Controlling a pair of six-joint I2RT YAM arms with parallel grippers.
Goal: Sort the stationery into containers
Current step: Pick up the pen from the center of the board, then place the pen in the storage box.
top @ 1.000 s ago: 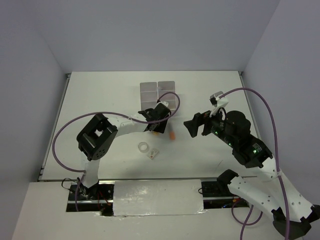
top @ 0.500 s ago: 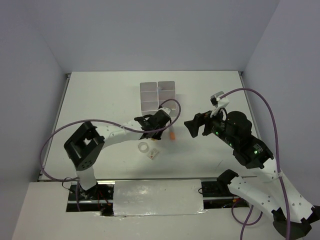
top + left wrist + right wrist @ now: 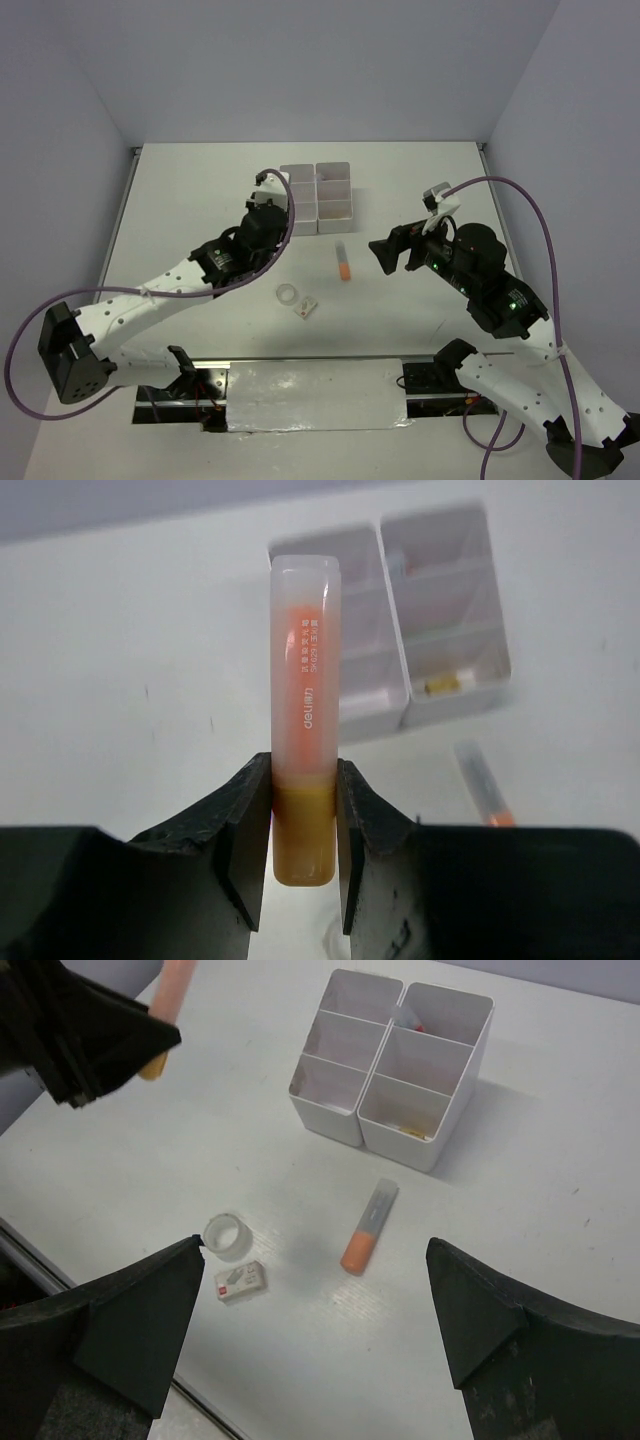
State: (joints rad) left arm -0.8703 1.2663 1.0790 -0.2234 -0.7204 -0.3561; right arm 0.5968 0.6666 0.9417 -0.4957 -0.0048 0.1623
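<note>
The empty far box is outward of my left gripper, so I next move that gripper outward and to the right in the top view, over the box, to release the highlighter.
My left gripper is shut on a peach-orange highlighter and holds it in the air, cap pointing back towards me. In the top view this gripper is left of the containers, a white block of six open boxes. The right wrist view shows the gripper and the highlighter at top left. A second orange highlighter lies on the table in front of the containers. A clear tape ring and a white eraser lie nearer. My right gripper is open and empty above them.
Some boxes hold small items, such as a yellow piece in the near right box. The table's near edge with a foil strip lies below the eraser. Grey walls stand on both sides of the white table.
My left arm has lifted off the table and swung back to the left with the peach-orange highlighter in its grip. The orange highlighter on the table now shows fully. The right arm has not moved.
</note>
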